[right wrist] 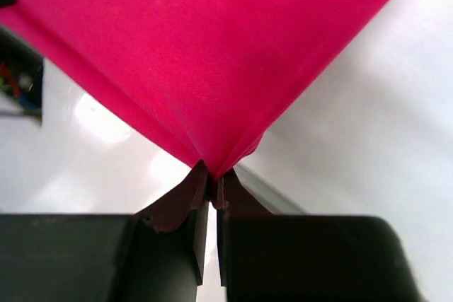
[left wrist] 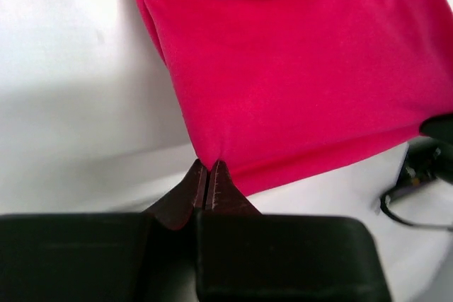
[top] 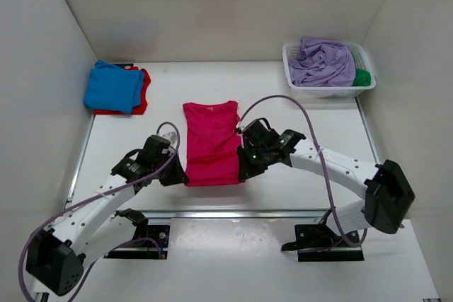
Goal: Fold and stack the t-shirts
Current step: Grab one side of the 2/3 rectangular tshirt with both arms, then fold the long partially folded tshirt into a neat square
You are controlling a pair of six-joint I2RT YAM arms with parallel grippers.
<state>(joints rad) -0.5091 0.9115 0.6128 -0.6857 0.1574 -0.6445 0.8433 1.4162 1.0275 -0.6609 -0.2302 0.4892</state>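
The t-shirt still lies full length. My right gripper should next carry the pinched corner outward and release it over the collar-end corner nearer the basket.
The crimson-pink t-shirt [top: 210, 143] lies folded lengthwise in the middle of the table, collar away from me. My left gripper [top: 182, 177] is shut on its near left corner [left wrist: 212, 155]. My right gripper [top: 243, 172] is shut on its near right corner [right wrist: 216, 164], and the cloth pulls taut from the pinch. A folded bright blue t-shirt [top: 112, 85] lies on a folded red t-shirt [top: 144, 93] at the far left. The lavender t-shirt [top: 322, 61] is bunched in the basket over the green t-shirt [top: 362, 78].
The white latticed basket [top: 322, 91] stands at the far right corner. White walls close in the table on the left, back and right. My left arm's cable [top: 64, 213] and my right arm's cable [top: 311, 132] loop over the near table.
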